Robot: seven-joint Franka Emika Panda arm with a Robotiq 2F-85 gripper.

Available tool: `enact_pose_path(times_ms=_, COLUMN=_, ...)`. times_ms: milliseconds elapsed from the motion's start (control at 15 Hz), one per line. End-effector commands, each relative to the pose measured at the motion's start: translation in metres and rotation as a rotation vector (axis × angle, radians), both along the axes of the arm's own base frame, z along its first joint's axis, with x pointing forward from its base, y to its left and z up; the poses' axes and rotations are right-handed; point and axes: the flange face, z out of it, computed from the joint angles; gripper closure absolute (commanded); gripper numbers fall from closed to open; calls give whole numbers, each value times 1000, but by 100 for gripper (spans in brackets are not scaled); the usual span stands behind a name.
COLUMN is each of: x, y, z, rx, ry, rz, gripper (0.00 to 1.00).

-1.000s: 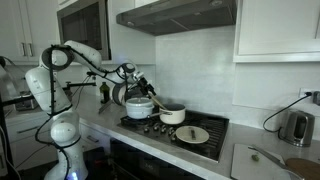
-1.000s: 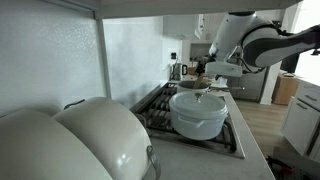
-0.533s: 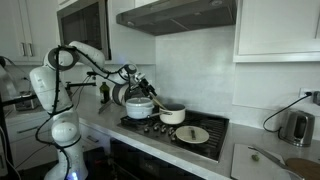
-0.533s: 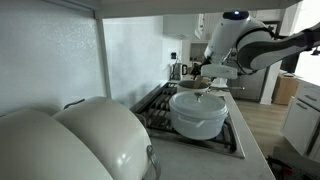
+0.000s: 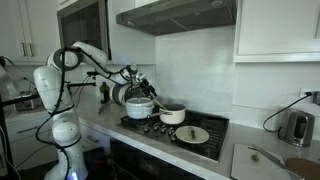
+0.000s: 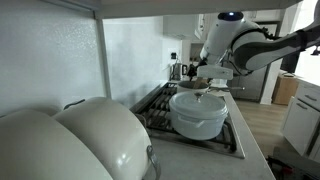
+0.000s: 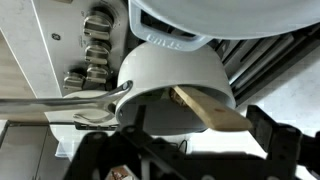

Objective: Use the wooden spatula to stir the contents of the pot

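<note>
My gripper stays nearly in place next, then draws its fingers together onto the wooden spatula's loose end [image 7: 226, 118], which already lies between them.
In the wrist view the small white pot [image 7: 170, 75] sits just ahead of my gripper [image 7: 200, 125], with its long metal handle [image 7: 50, 105] pointing left. The pale wooden spatula [image 7: 205, 108] leans out of the pot over its rim, and its free end lies between my two dark fingers. The fingers stand wide apart, so the gripper is open around the spatula. In an exterior view the small pot [image 5: 172, 114] is on the stove beside the larger pot, with my gripper [image 5: 143, 90] above and to its left. In the other one my gripper [image 6: 205, 72] is behind the large pot.
A larger white lidded pot [image 5: 139, 105] [image 6: 197, 112] stands right next to the small one and fills the top of the wrist view [image 7: 220, 15]. A flat round lid [image 5: 192, 134] lies on the front burner. Stove knobs [image 7: 95, 45] line the front edge. A kettle [image 5: 295, 127] stands far along the counter.
The arm's upper links have swung slightly in both exterior views. The gripper stays by the pots, and the pots have not moved.
</note>
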Motion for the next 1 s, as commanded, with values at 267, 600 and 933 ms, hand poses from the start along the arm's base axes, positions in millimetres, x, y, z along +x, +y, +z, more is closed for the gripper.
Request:
enact_pose_path(times_ms=267, x=6, y=17, z=4, rx=14, ry=-5, rz=-19, gripper=0)
enact_pose_path(times_ms=600, x=5, y=22, z=6, rx=6, ry=14, rz=-26, gripper=0)
enact_pose_path(times_ms=933, x=2, y=21, z=5, rx=-11, ry=43, rz=-45, gripper=46)
